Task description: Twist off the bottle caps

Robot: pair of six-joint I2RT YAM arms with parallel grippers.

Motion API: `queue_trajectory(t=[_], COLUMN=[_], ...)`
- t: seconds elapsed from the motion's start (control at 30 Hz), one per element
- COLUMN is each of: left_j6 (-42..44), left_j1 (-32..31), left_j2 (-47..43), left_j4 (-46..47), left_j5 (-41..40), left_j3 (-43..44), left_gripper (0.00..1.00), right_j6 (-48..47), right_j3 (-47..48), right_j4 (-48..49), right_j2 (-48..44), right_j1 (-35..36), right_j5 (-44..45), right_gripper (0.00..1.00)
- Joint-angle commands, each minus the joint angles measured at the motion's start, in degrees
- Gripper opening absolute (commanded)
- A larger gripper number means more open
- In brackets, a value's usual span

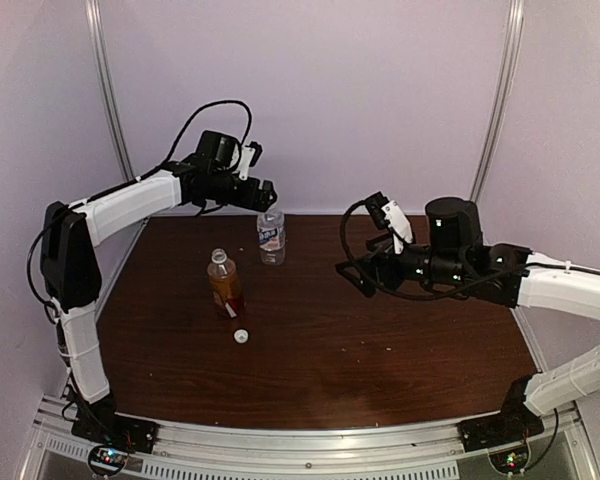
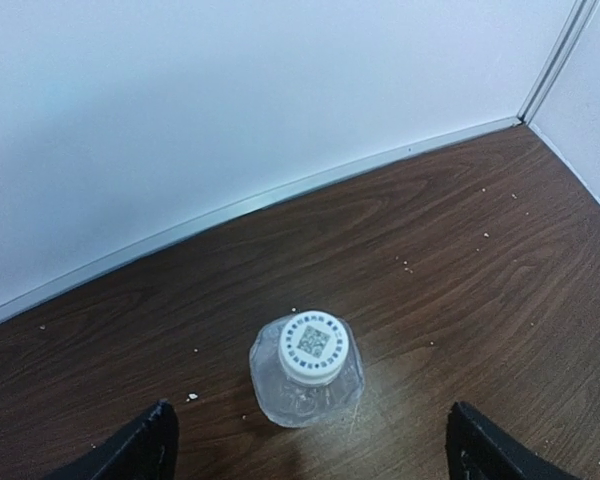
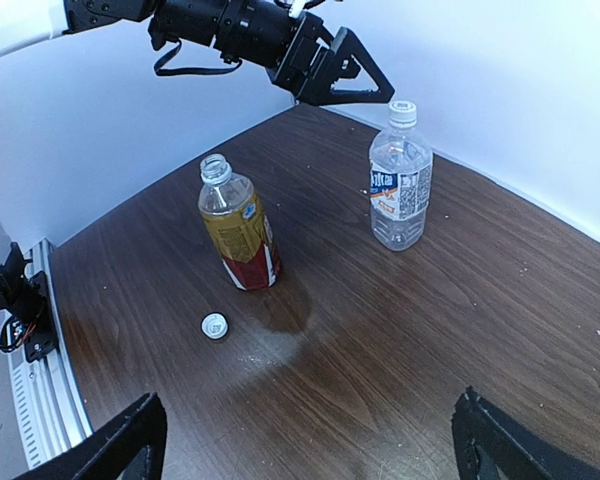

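I should move my left gripper down and to the right in the top view, onto the clear bottle's cap point(image 1: 273, 210). That cap is below and beyond the gripper's fingers.
The clear bottle point(image 1: 271, 240) with a blue-white label stands upright at the back of the table, its white cap point(image 2: 313, 346) screwed on. My left gripper point(image 1: 263, 196) hovers open just above that cap, one finger on each side of it point(image 2: 310, 445), touching nothing. The amber bottle point(image 1: 225, 283) stands in front with its neck point(image 3: 214, 168) uncapped. A loose white cap point(image 1: 241, 336) lies on the table near it. My right gripper point(image 1: 354, 276) hangs open and empty over the table's middle right point(image 3: 310, 440), facing the bottles.
The dark wooden table point(image 1: 380, 350) is ringed by white walls with a metal strip at their base point(image 2: 280, 195). A faint shadow point(image 3: 290, 305) lies beside the amber bottle. Small crumbs dot the surface.
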Motion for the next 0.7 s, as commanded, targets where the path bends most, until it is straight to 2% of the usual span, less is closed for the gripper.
queue_trajectory(t=[0.0, 0.4, 0.67], left_j6=[1.8, 5.9, 6.4], left_j1=[0.3, 0.3, 0.3], left_j2=[3.7, 10.6, 13.6], left_j4=[3.3, 3.9, 6.1], left_j5=[5.2, 1.3, 2.3], left_j3=[3.3, 7.5, 9.4], left_gripper=[0.93, 0.75, 0.62], right_j6=[1.3, 4.1, 4.4], right_j3=[-2.2, -6.4, -6.9], right_j4=[-0.1, 2.8, 2.2], right_j2=[-1.8, -1.5, -2.2], right_j1=[-0.2, -0.1, -0.2], right_j5=[3.1, 2.2, 3.2], right_gripper=[1.0, 1.0, 1.0])
